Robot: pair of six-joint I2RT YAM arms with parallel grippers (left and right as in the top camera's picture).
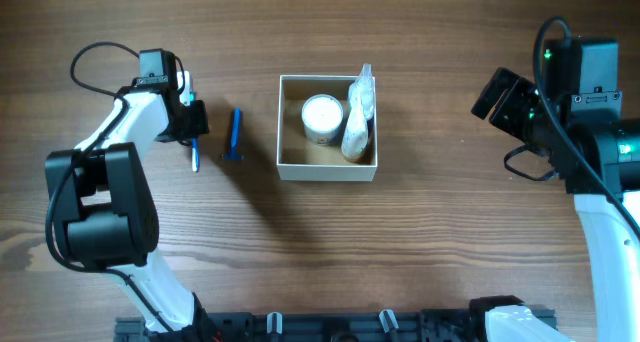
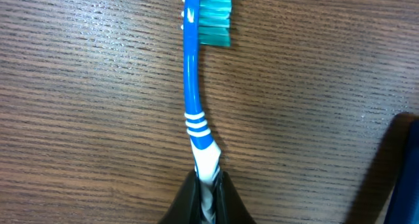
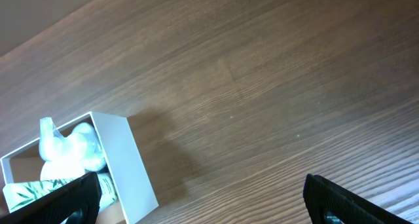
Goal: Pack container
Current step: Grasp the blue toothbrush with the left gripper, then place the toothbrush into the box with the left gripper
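Observation:
The robot's left gripper needs to lift next, carry the toothbrush past the razor-like item and lower it inside the container's side (image 1: 293, 128) next to the jar, because the container's bottom is bare there.
The container (image 1: 327, 172), a white-walled square box with a tan inside, stands at the table's middle. It holds a white round jar (image 1: 322, 118) and a clear bag of white stuff (image 1: 358, 117). My left gripper (image 1: 194, 122) is left of the box and shut on the white end of a blue toothbrush (image 1: 196, 158). In the left wrist view the jaws (image 2: 208, 188) clamp the toothbrush (image 2: 191, 86), whose teal bristles point away from them. My right gripper (image 1: 498, 94) is open and empty, far right of the box. The right wrist view shows the box wall (image 3: 124, 165) beside the open fingers (image 3: 203, 204).
A blue razor-like item (image 1: 235, 135) lies on the wooden table between the toothbrush and the container. In the right wrist view the bag (image 3: 69, 142) and the leaf-printed jar (image 3: 26, 194) show inside the box.

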